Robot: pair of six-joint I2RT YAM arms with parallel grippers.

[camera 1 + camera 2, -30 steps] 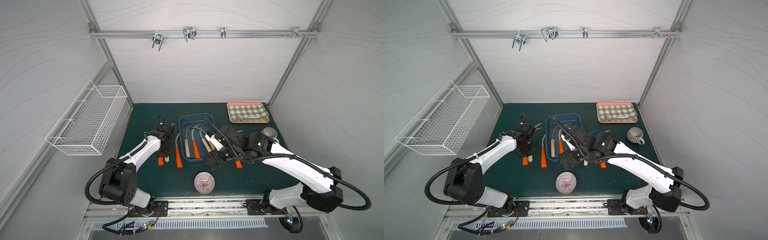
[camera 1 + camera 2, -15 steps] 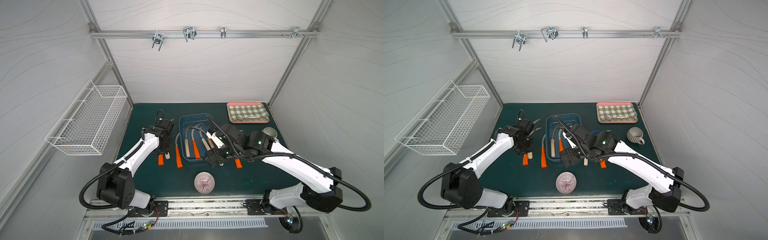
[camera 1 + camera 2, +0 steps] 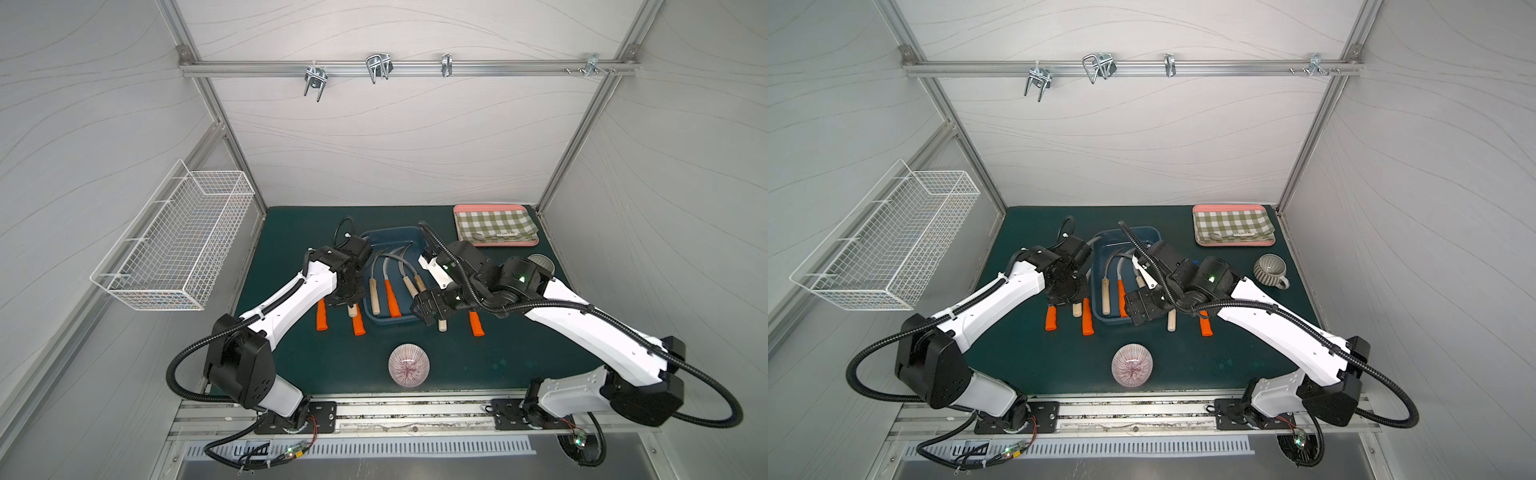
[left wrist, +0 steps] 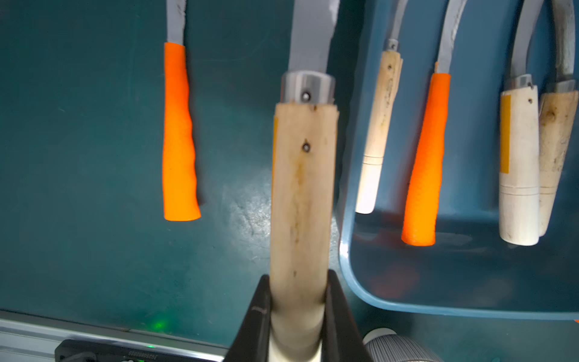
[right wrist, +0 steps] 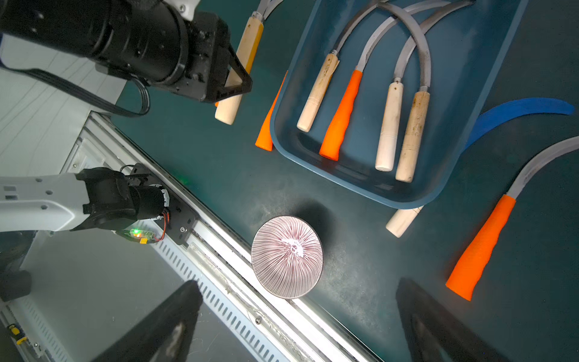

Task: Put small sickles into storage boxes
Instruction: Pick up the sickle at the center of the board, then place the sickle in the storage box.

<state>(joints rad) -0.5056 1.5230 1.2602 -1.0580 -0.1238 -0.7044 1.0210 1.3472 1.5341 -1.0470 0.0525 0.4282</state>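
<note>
The robot's left hand should go over the box's rim (image 4: 347, 250) and down, then let go of the sickle between the wooden handle by the box's rim and the orange one, where the box's bare bottom shows.
The dark blue storage box (image 3: 390, 230) (image 3: 1129, 230) sits mid-mat and holds several small sickles, one with an orange handle (image 3: 391, 299) and the others wooden. My left gripper (image 4: 297, 313) (image 3: 347, 297) is shut on a wood-handled sickle (image 4: 302, 188), just outside the box's left rim (image 4: 347, 250). My right gripper (image 5: 296, 286) (image 3: 428, 309) hangs open and empty at the box's near right corner. On the mat lie two orange-handled sickles (image 3: 321, 318) (image 3: 358, 324) to the left. A wooden one (image 3: 441, 324), an orange one (image 3: 476, 324) and a blue blade (image 5: 526, 109) lie to the right.
A striped bowl (image 3: 408, 365) stands upright near the mat's front edge. A pink tray with checked cloth (image 3: 494, 224) is at the back right, with a ribbed mug (image 3: 1270, 271) in front of it. A white wire basket (image 3: 178, 245) hangs on the left wall.
My left gripper has carried the wood-handled sickle rightward, closer to the box. The right gripper has shifted slightly toward the back and stays open.
</note>
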